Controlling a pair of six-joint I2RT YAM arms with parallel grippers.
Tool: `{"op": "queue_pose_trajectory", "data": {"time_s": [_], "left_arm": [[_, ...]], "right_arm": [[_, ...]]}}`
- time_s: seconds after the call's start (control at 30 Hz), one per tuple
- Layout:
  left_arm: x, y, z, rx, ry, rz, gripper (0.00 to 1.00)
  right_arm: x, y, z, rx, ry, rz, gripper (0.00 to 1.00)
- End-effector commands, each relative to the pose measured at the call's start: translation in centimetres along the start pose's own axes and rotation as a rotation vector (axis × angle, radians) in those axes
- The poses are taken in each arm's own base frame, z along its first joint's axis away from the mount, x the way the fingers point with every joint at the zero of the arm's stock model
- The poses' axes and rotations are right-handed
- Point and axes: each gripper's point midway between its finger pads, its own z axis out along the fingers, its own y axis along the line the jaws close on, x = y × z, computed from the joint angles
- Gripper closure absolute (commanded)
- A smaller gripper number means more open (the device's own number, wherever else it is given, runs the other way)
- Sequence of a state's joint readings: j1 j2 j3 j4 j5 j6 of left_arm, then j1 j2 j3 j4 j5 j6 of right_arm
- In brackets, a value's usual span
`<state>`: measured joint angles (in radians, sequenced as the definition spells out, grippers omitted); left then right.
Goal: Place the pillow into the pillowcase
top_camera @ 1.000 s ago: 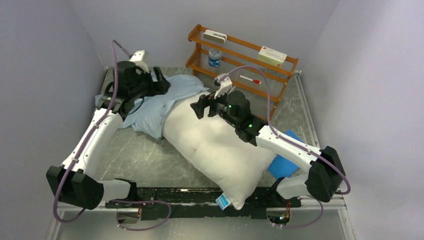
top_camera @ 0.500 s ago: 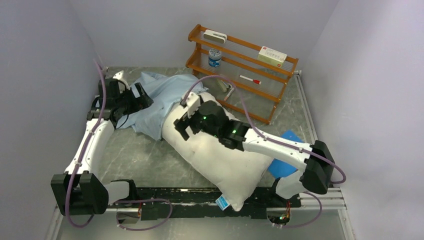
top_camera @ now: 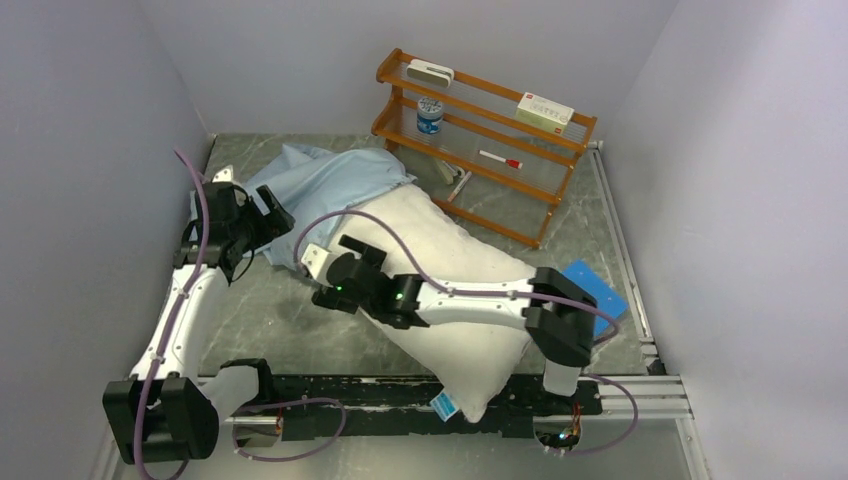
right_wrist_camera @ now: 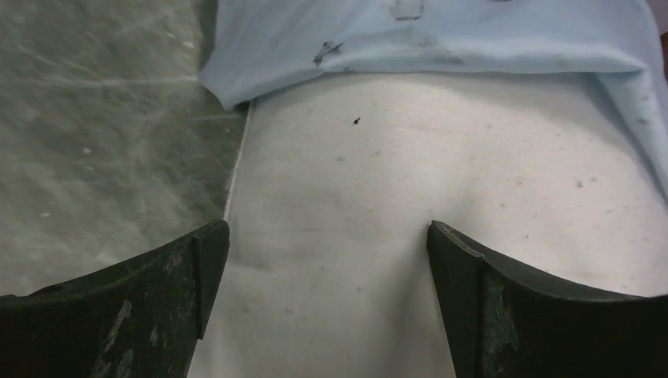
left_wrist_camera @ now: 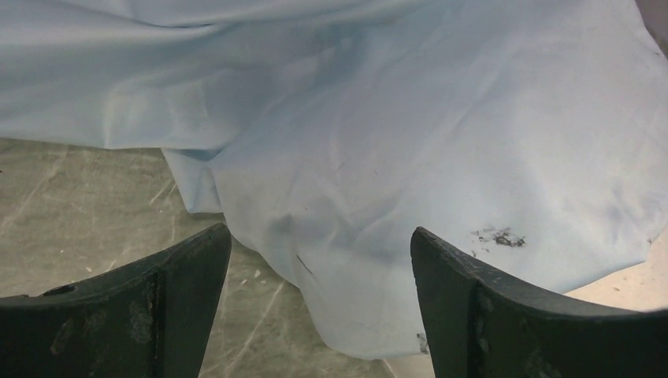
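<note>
My right gripper lowers its open fingers onto the pillow's uncovered side (right_wrist_camera: 331, 250) next and pinches a fold there, since it lies just below, between them.
The off-white pillow (top_camera: 440, 250) lies diagonally on the table, its tag (top_camera: 447, 403) at the near end. Its far end is covered by the wrinkled light-blue pillowcase (top_camera: 320, 185). My left gripper (top_camera: 272, 215) is open and empty at the pillowcase's left edge. In the left wrist view the pillowcase (left_wrist_camera: 394, 157) lies just ahead of the open gripper (left_wrist_camera: 319, 244). My right gripper (top_camera: 340, 265) is open over the pillow's left side. In the right wrist view the gripper (right_wrist_camera: 327, 236) hovers close above the pillow (right_wrist_camera: 354, 181), with the pillowcase's edge (right_wrist_camera: 441, 35) lying over the pillow just ahead.
A wooden rack (top_camera: 480, 100) stands at the back with a can (top_camera: 430, 113), a box (top_camera: 545, 110) and a marker (top_camera: 500, 158). A bright-blue sheet (top_camera: 597, 290) lies right of the pillow. Walls close in the left, back and right. The right arm stretches across the pillow.
My left gripper has drawn back leftwards and nearer, and lower, to the pillowcase's left edge. My right arm has swung left across the pillow, from its far end to its left side.
</note>
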<state>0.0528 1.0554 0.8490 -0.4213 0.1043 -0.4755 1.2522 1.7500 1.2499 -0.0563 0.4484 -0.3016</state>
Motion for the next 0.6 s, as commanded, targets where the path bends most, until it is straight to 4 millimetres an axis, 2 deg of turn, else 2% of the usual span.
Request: {"op": "queue_pose_trajectory", "data": {"time_s": [0.0,0.13,0.23,0.27,0.3,0.33,0.37,0.5,0.57], "left_arm": [[-0.3,0.6,0.1,-0.016,-0.017,0.021,0.14],[0.5,0.6,0.4,0.005,0.0,0.035,0.19],[0.9,0.7,0.5,0.009,0.015,0.051,0.23],[1.1,0.7,0.5,0.014,0.021,0.055,0.24],[1.2,0.6,0.5,0.022,0.027,0.057,0.25],[1.4,0.4,0.5,0.032,0.034,0.06,0.26],[1.5,0.3,0.4,0.043,0.039,0.06,0.27],[2.1,-0.6,-0.2,0.102,0.053,0.07,0.31],[1.9,-0.7,-0.7,0.106,0.04,0.075,0.33]], "right_arm": [[3.0,0.0,2.3,0.11,0.119,-0.086,0.0],[5.0,0.8,3.6,0.118,0.17,-0.12,0.05],[5.0,1.0,4.1,0.114,0.171,-0.112,0.14],[4.7,1.1,4.1,0.101,0.165,-0.098,0.24],[4.1,1.0,4.2,0.098,0.153,-0.073,0.5],[3.4,0.7,4.1,0.103,0.135,-0.05,0.82],[2.6,0.6,4.0,0.101,0.103,-0.031,0.98],[-0.7,0.0,3.6,0.015,0.007,0.099,1.0],[-3.2,-1.4,2.7,-0.029,-0.074,0.206,1.0]]}}
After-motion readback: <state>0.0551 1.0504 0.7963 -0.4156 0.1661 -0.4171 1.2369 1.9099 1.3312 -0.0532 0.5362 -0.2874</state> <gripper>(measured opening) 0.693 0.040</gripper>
